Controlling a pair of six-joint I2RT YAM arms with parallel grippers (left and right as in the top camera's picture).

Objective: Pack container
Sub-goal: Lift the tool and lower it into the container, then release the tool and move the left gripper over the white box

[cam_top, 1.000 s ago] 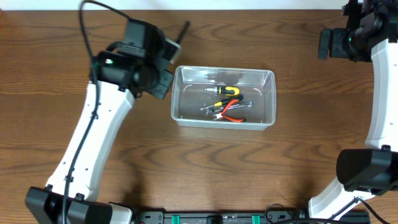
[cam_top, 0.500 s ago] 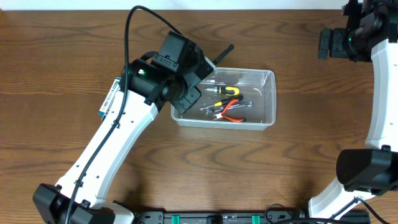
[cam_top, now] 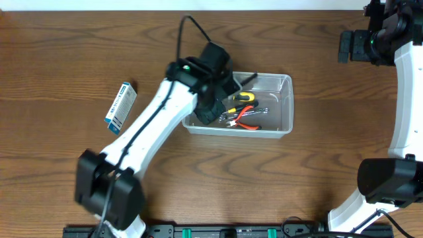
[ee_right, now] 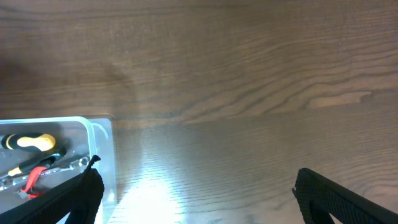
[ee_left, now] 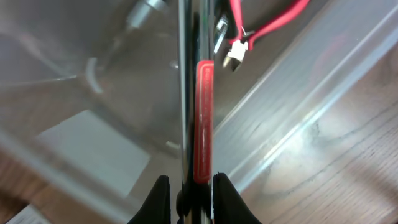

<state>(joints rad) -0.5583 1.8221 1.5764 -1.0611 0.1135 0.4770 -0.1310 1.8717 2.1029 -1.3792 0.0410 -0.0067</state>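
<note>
I will next carry the long tool down into the container (cam_top: 284, 80) with my left gripper, bringing it toward the red-handled pliers.
The clear plastic container (cam_top: 284, 80) sits mid-table. It holds red-handled pliers (cam_top: 246, 119), a yellow-and-black handled tool (cam_top: 241, 96) and small metal pieces. My left gripper (cam_top: 223, 89) is over the container's left end, shut on a long tool (ee_left: 204, 118) with a chrome shaft and a red strip. The tool points into the container (ee_left: 292, 112), toward the red pliers (ee_left: 273, 22). Its dark tip shows in the overhead view (cam_top: 250, 78). My right gripper (ee_right: 198, 168) is open and empty, high at the far right (cam_top: 353, 45), with the container's corner (ee_right: 99, 134) at its left.
A small blue-and-white cardboard box (cam_top: 121, 106) lies on the wooden table left of the container. My left arm (cam_top: 142, 142) stretches diagonally from the front left toward the container.
My left gripper has swung right with the long tool, from left of the container to over its left end. The blue-and-white box is now uncovered. The right arm has not moved.
</note>
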